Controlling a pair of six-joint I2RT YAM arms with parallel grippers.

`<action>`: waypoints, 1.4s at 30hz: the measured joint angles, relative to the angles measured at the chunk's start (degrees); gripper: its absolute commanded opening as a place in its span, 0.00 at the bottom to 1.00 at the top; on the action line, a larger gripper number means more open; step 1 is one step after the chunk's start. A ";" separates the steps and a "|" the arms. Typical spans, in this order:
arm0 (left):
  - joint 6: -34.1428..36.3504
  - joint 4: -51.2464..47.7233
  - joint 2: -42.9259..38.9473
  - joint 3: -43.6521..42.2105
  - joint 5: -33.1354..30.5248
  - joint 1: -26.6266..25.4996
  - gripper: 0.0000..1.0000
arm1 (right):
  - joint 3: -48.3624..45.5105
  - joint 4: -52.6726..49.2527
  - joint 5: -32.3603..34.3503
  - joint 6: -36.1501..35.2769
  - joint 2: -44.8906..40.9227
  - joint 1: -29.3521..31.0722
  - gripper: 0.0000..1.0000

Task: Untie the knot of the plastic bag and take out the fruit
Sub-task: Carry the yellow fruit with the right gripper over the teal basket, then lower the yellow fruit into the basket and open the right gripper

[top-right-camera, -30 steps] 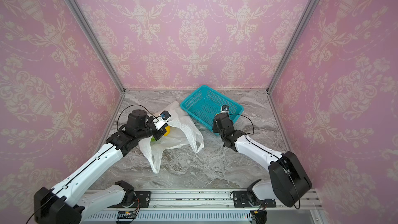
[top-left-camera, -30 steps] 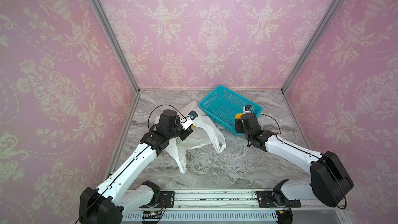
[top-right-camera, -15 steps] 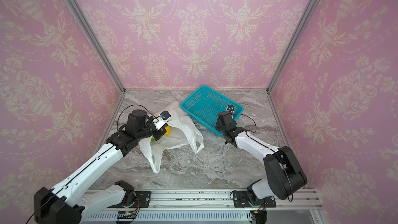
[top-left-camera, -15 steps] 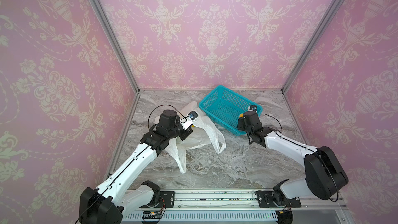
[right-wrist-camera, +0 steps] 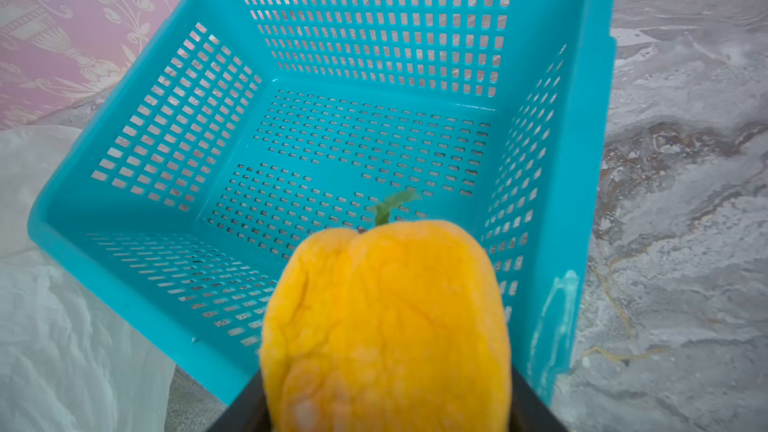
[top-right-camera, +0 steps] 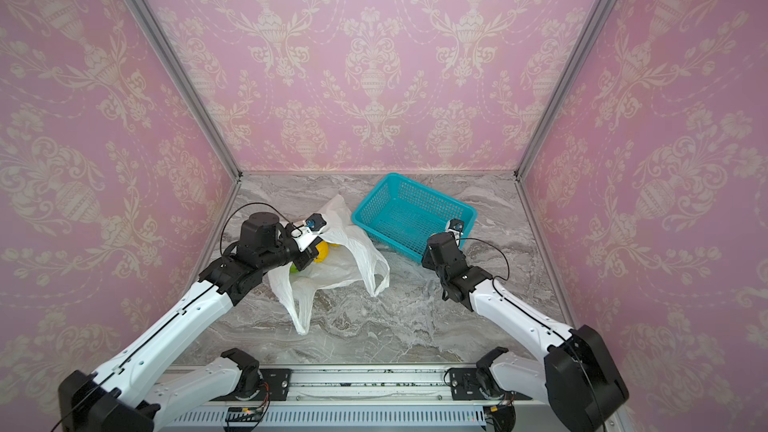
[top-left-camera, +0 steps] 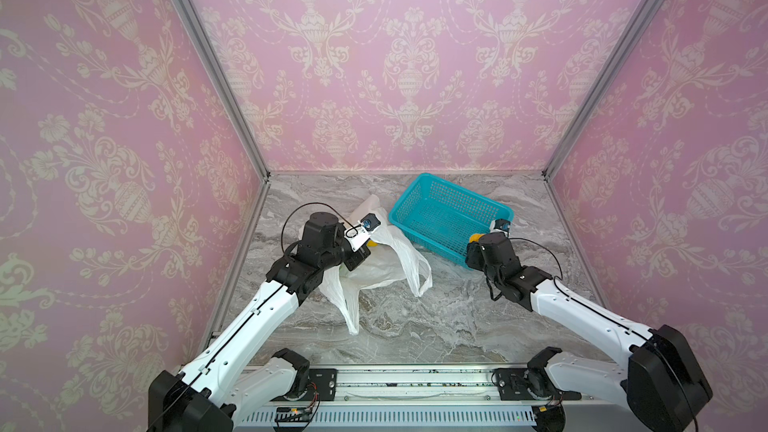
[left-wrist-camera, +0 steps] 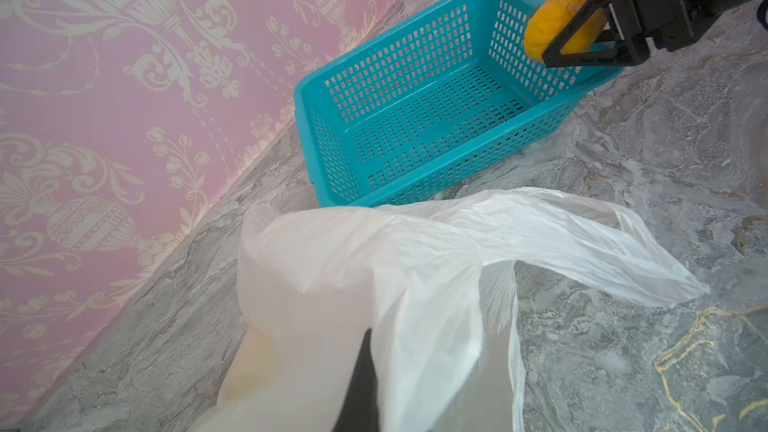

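Next, my right gripper lowers inside toward the bare basket bottom and releases the fruit, since the round yellow-orange fruit [right-wrist-camera: 386,309] still hangs above the basket's near rim.
The white plastic bag [top-left-camera: 376,272] [top-right-camera: 332,272] lies open on the marble floor at the left, its two loop handles loose and apart; the knot is out of view. My left gripper [top-left-camera: 360,252] [left-wrist-camera: 370,338] is shut on the bag's upper edge, with plastic draped over it. Yellow fruit [top-right-camera: 322,250] and a green piece [top-right-camera: 294,269] show inside the bag. My right gripper [top-left-camera: 473,243] [right-wrist-camera: 386,401] is shut on a round yellow-orange fruit [right-wrist-camera: 386,309] [left-wrist-camera: 552,22], held over the near rim of the teal basket [top-left-camera: 415,201] [right-wrist-camera: 598,76].
The basket [top-right-camera: 374,197] [left-wrist-camera: 307,89] has nothing lying in it and sits at the back right, touching the bag's far edge. Pink patterned walls close in left, right and behind. Marble floor [top-left-camera: 436,317] lies in front of the bag.
My right gripper has shifted slightly at the basket's near rim, still holding the yellow-orange fruit. The left arm and the bag have shifted slightly left.
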 measured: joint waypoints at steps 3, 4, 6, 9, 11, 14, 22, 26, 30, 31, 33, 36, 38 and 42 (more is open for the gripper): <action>0.00 0.00 0.00 0.00 0.00 0.00 0.00 | 0.50 -1.97 0.22 -0.02 -0.04 0.26 0.26; 0.00 0.00 0.00 0.00 0.00 0.00 0.00 | 0.55 -2.32 0.24 -0.02 -0.04 0.37 0.27; 0.00 -0.02 0.00 0.00 0.07 0.00 0.00 | 0.70 -3.08 0.44 -0.09 0.00 0.52 0.29; 0.00 0.00 0.00 0.00 0.13 0.00 0.00 | 2.69 -4.59 0.96 -0.76 1.46 0.61 0.30; 0.00 0.00 0.00 0.00 0.13 0.00 0.00 | 5.40 -5.31 1.09 -1.33 4.11 0.39 0.30; 0.00 0.00 0.00 0.00 0.13 0.00 0.00 | 10.25 -5.81 0.39 -2.99 9.77 -0.74 0.31; 0.00 0.00 0.00 0.00 0.13 0.00 0.00 | 19.71 -6.91 -1.92 -6.80 25.29 -3.54 0.33; 0.00 0.00 0.00 0.00 0.13 0.00 0.00 | 20.13 -7.08 -3.08 -7.41 29.20 -3.54 0.39; 0.00 0.00 0.00 0.00 0.11 0.00 0.00 | 20.48 -6.67 -3.28 -8.33 30.73 -3.54 0.43; 0.00 0.00 0.00 0.00 0.11 0.00 0.00 | 20.48 -6.67 -3.30 -8.46 30.99 -3.58 0.44; 0.02 0.00 0.00 0.00 0.11 0.00 0.00 | 20.46 -6.67 -3.30 -8.50 31.10 -3.72 0.47; 0.00 0.00 0.00 0.00 0.11 0.00 0.00 | 20.41 -6.36 -3.34 -8.50 31.08 -3.80 0.54; 0.00 0.00 0.00 0.00 0.13 0.00 0.00 | 20.09 -6.12 -3.48 -8.50 30.77 -3.80 0.61; 0.00 -0.02 0.02 0.00 0.11 0.00 0.00 | 18.75 -5.88 -3.72 -8.90 28.63 -3.85 0.77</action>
